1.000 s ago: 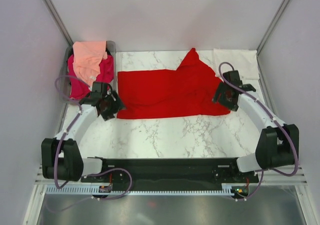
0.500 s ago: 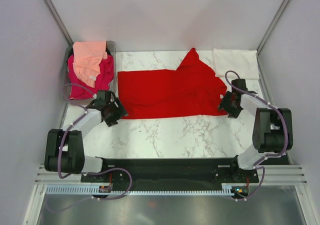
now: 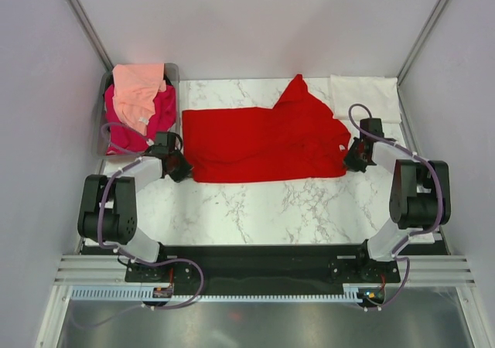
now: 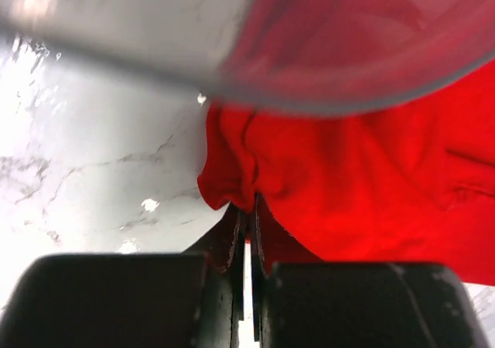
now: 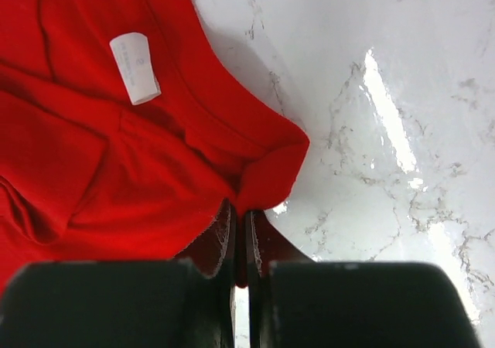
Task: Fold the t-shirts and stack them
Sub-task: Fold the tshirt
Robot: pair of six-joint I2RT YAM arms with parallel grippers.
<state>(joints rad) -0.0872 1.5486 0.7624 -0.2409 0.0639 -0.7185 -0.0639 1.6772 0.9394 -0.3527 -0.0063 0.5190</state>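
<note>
I should next lift the pinched corner in my right gripper, pull it back and let it go from above the bare marble. The red shirt still lies in folds.
A bright red t-shirt (image 3: 267,143) lies spread across the marble table, one part peaked toward the back. My left gripper (image 3: 183,168) is shut on its near left corner (image 4: 228,185), cloth pinched between the jaws. My right gripper (image 3: 352,161) is shut on the near right corner (image 5: 267,178), close to the white neck tag (image 5: 135,68). A magenta-pink t-shirt (image 3: 124,127) and a peach t-shirt (image 3: 138,93) sit bunched in a bin at the back left. A cream-white t-shirt (image 3: 365,97) lies flat at the back right.
The grey bin (image 3: 172,73) stands at the table's back left corner; its rim (image 4: 255,93) fills the top of the left wrist view. Grey walls enclose the table on three sides. Bare marble (image 3: 271,213) stretches in front of the red shirt.
Both arms moved down and in to the red shirt's near corners. Both grippers went from open to shut on the cloth.
</note>
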